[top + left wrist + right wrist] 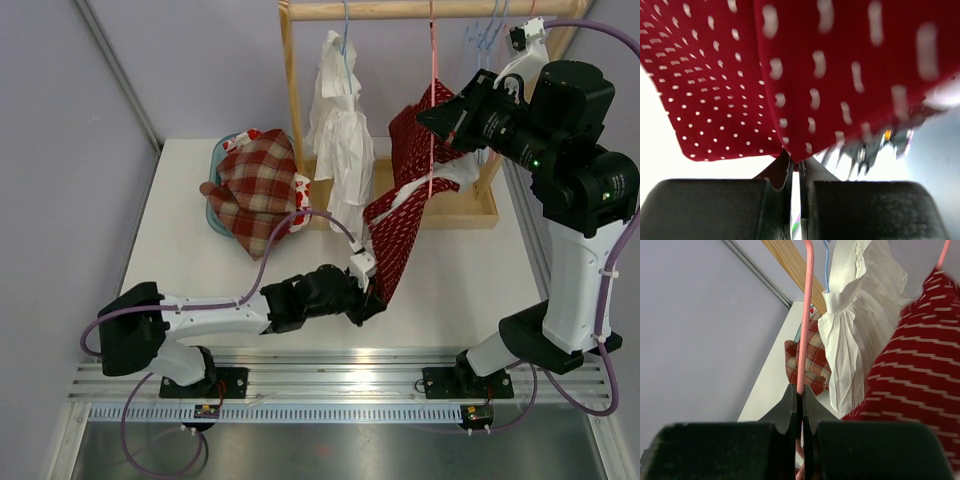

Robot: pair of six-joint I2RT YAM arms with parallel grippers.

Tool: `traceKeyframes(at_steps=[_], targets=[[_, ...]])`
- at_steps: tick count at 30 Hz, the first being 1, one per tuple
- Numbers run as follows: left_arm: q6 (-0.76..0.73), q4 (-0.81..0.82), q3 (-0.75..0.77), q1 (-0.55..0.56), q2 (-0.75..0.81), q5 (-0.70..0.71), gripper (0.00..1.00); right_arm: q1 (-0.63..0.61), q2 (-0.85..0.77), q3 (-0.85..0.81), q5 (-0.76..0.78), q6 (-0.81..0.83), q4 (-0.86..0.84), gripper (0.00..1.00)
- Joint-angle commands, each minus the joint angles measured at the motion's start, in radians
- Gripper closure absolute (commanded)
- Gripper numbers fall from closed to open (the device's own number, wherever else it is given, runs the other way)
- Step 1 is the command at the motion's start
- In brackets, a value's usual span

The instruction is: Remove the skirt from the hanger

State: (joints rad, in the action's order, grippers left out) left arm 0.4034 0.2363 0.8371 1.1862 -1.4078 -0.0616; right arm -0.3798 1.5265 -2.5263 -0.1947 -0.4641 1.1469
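Note:
Next, my right gripper lowers outward toward the rack, holding the wire (433,122) (799,392) until the skirt stretched between hanger and left gripper comes free, then opens.
A red skirt with white dots (405,215) hangs from a pink hanger (432,90) on the wooden rack and stretches down-left toward the table. My left gripper (368,292) is shut on the skirt's lower hem; in the left wrist view the skirt (805,75) fills the top and its edge sits pinched between the fingers (796,167). My right gripper (432,118) is shut on the pink hanger's wire near the top of the skirt; the right wrist view shows the pink hanger (805,320) clamped between the fingertips (800,395), with the skirt (920,375) at right.
A white skirt (340,130) hangs on a blue hanger left of the red skirt. A red plaid garment (255,190) lies in a blue basket at the table's back left. The wooden rack base (460,215) stands at the back. More empty hangers (485,35) hang at right.

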Motion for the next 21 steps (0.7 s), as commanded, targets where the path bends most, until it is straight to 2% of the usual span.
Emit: traceKeyframes(at_steps=[1,6,11,13,18,21], targets=[[0.095,0.038,-0.078,0.068,-0.031,0.048,1.00,-0.004,-0.015,-0.068,0.044,0.056,-0.217,1.00],[0.091,-0.026,-0.024,0.108,0.000,0.093,1.00,-0.004,-0.092,0.110,0.057,0.032,-0.259,1.00],[-0.012,-0.303,0.176,0.119,0.127,0.206,1.00,-0.004,-0.179,0.345,0.090,0.024,-0.328,1.00],[-0.073,-0.454,0.307,0.119,0.177,0.322,1.00,-0.004,-0.178,0.388,0.106,0.022,-0.357,1.00],[-0.224,-0.756,0.551,0.118,0.260,0.586,1.00,-0.002,-0.092,0.402,0.092,0.010,-0.429,1.00],[-0.311,-0.880,0.692,0.102,0.293,0.689,1.00,0.013,-0.026,0.350,0.074,-0.013,-0.458,1.00]])
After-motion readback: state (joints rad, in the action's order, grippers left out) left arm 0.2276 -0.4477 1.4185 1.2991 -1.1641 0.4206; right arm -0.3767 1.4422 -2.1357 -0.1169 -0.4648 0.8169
